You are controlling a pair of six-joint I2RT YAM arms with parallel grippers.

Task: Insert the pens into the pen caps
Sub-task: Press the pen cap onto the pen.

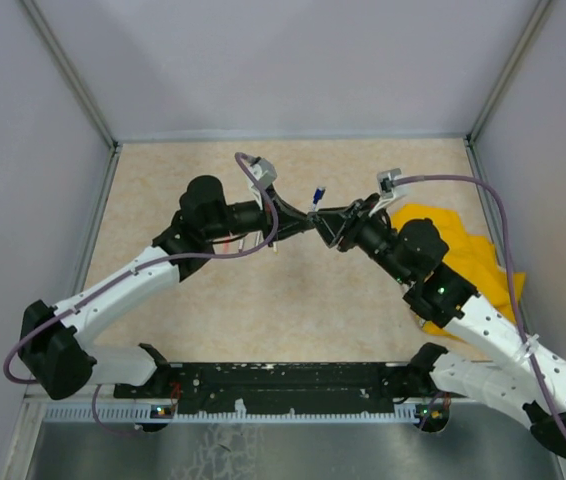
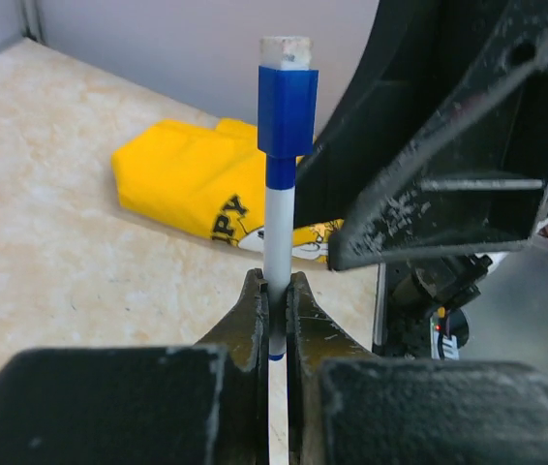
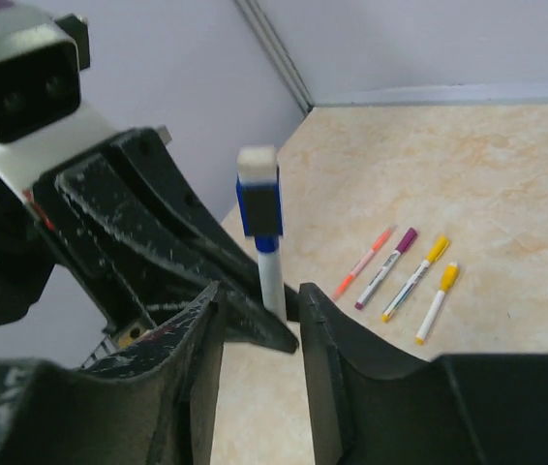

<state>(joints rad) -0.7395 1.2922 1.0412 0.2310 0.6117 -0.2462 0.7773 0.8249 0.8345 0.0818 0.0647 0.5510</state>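
Observation:
My left gripper turns downward next, lowers the pen flat onto the bare tabletop below, beside the capped pens, and releases it there, since the pen's cap is on.
My left gripper (image 2: 276, 281) is shut on the white barrel of a pen (image 2: 277, 232) that stands upright above the table. A dark blue pen cap (image 2: 286, 107) with a whitish top sits on the pen's upper end. In the right wrist view the same pen (image 3: 271, 281) and pen cap (image 3: 258, 205) rise just beyond my right gripper (image 3: 258, 295). Its jaws stand apart and touch nothing. In the top view both grippers, left (image 1: 308, 215) and right (image 1: 335, 222), meet at mid-table. Several capped pens lie on the table: orange (image 3: 363, 262), purple (image 3: 386, 267), yellow (image 3: 415, 276).
A crumpled yellow cloth (image 1: 463, 262) lies on the right side of the table, also seen behind the pen as the yellow cloth (image 2: 197, 184). Grey walls (image 1: 293, 60) close the table on three sides. The left arm's black fingers (image 3: 158, 242) crowd the space just left of my right jaws.

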